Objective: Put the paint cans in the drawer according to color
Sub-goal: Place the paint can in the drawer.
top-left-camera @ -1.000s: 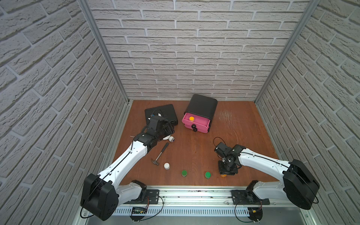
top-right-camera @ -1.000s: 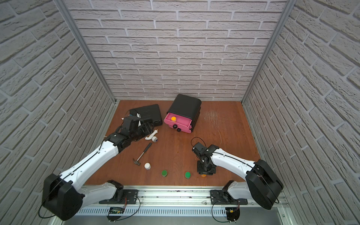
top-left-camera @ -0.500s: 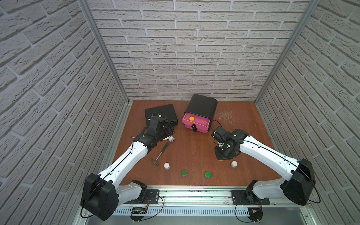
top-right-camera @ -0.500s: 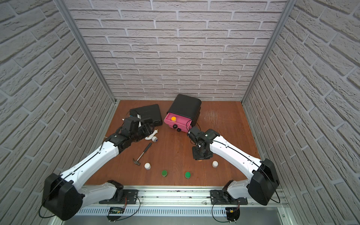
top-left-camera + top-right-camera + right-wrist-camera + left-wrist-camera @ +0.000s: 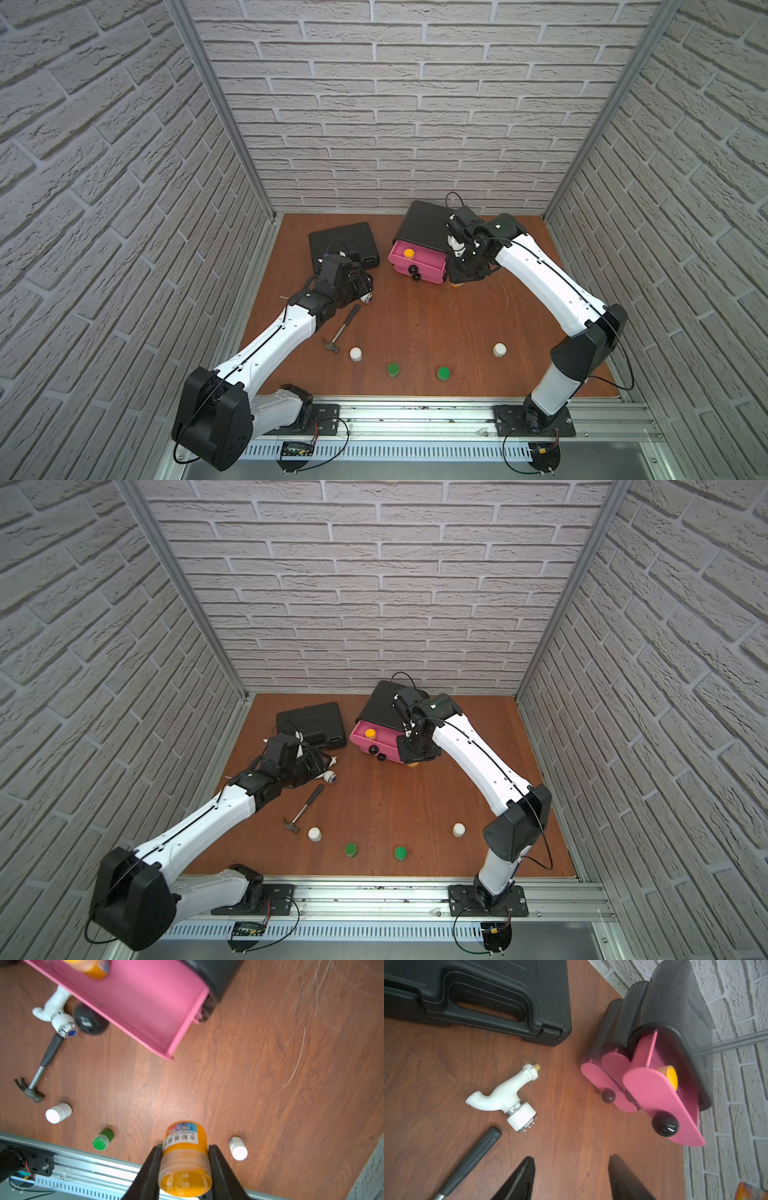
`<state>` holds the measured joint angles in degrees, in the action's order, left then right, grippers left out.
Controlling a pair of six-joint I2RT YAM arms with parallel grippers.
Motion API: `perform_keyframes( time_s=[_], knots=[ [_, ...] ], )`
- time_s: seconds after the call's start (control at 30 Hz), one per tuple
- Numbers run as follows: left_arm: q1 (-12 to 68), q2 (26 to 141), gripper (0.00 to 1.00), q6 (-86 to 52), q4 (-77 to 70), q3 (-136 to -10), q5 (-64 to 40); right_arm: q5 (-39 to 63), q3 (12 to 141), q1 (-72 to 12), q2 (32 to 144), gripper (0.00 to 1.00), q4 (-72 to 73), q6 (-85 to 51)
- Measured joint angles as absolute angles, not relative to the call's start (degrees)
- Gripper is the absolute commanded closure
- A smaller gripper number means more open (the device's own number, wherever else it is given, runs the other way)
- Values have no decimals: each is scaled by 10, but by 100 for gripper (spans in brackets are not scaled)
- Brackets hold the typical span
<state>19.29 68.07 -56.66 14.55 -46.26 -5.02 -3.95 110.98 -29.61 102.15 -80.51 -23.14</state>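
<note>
The drawer's bare bottom is outward of my right gripper, so it should move outward over the pink drawer's rim and down to release the orange-yellow can.
My right gripper [image 5: 185, 1148] is shut on an orange-yellow paint can [image 5: 185, 1159], held above the table by the right front corner of the open pink drawer [image 5: 145, 1001]. In both top views only a sliver of that can [image 5: 457, 285] [image 5: 412, 764] shows under the gripper. A second orange-yellow can [image 5: 409, 252] stands inside the drawer [image 5: 419, 270]. Two white cans [image 5: 355, 353] [image 5: 499, 349] and two green cans [image 5: 393, 368] [image 5: 443, 372] stand near the front edge. My left gripper [image 5: 571, 1158] is open and empty, low over bare wood left of the drawer unit.
A black tool case [image 5: 344, 249] lies at the back left. A white tap fitting [image 5: 506, 1095] and a hammer [image 5: 343, 328] lie beside my left gripper. Two lower pink drawers [image 5: 600, 1076] are closed. Brick walls enclose three sides; a metal rail [image 5: 415, 419] runs along the front.
My right arm has lifted the orange-yellow can from the front of the table and carried it back to the drawer unit, uncovering a white can. The left arm has moved only slightly.
</note>
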Motion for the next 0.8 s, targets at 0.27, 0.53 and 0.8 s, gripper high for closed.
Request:
perform_keyframes(
  time_s=[0.27,0.53,0.8],
  knots=[
    [193,696,40,-566,122,-463,-81,-36,1279,-287,1148,90,-837,-204],
    [194,720,40,-562,115,-464,-98,-28,1320,-284,1197,90,-839,-201],
    [194,731,40,-559,112,-467,-107,-31,1355,-283,1243,89,-838,-199]
  ],
)
